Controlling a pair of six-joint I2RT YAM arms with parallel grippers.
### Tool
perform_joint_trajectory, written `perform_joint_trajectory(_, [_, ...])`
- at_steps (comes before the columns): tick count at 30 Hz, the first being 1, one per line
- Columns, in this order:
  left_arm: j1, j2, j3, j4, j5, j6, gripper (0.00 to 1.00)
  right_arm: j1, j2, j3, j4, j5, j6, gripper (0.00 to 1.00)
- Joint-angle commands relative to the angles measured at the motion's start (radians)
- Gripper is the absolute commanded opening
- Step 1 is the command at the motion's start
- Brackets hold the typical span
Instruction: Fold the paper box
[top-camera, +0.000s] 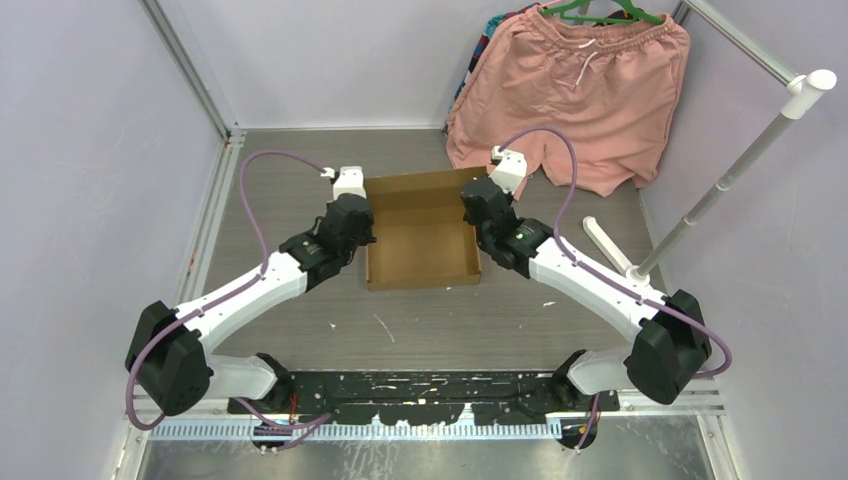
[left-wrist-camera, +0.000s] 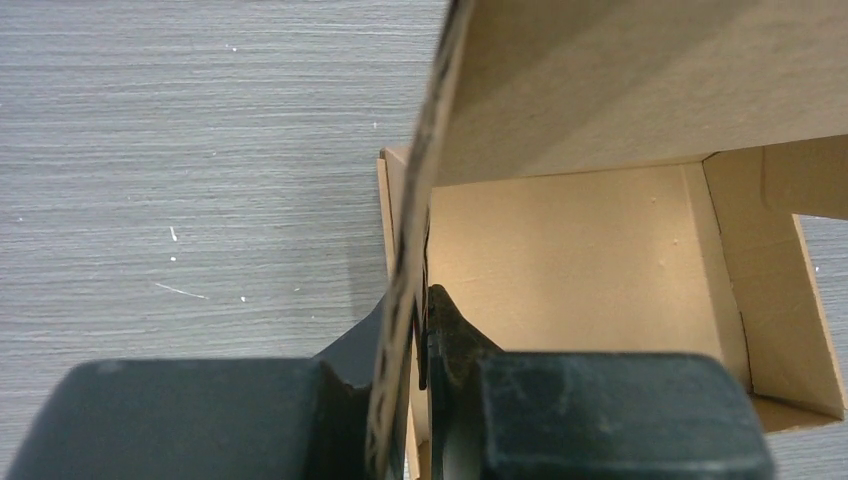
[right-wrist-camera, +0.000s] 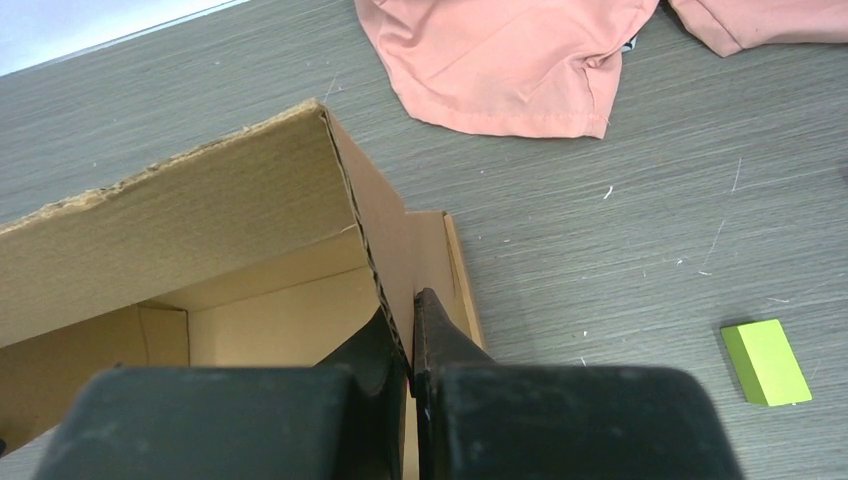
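Observation:
My right gripper next draws the box's side flap back toward my base to swing the raised panel over the tray (top-camera: 424, 250) (right-wrist-camera: 285, 318), as the box is still open.
The paper box (top-camera: 420, 240), brown corrugated cardboard, stands in the middle of the table as a shallow open tray with its back panel tilted up. My left gripper (top-camera: 366, 218) is at the box's left wall. In the left wrist view the left gripper (left-wrist-camera: 412, 322) is shut on a thin cardboard flap, and the box floor (left-wrist-camera: 570, 260) lies to the right of it. My right gripper (top-camera: 474, 212) is at the right wall. In the right wrist view the right gripper (right-wrist-camera: 408, 325) is shut on the side flap that hangs from the raised panel (right-wrist-camera: 200, 215).
Pink shorts (top-camera: 575, 90) hang at the back right, and their hem lies on the table just behind the box. A white rod stand (top-camera: 730, 170) leans at the right. A small green block (right-wrist-camera: 766, 362) lies on the table right of the box.

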Motion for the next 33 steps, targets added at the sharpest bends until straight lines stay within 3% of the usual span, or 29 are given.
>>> perform_joint_trajectory(1, [-0.015,-0.042,-0.037,0.058,-0.017,-0.026,0.09,0.029,-0.016,-0.051,-0.017,-0.012,0.070,0.01])
perform_joint_trajectory(22, [-0.187,-0.058,-0.165,0.141,-0.209,-0.060,0.09,0.118,-0.056,-0.244,0.021,0.059,0.132,0.01])
perform_joint_trajectory(33, [-0.343,-0.010,-0.170,0.040,-0.274,-0.156,0.20,0.170,-0.151,-0.355,-0.030,0.101,0.162,0.01])
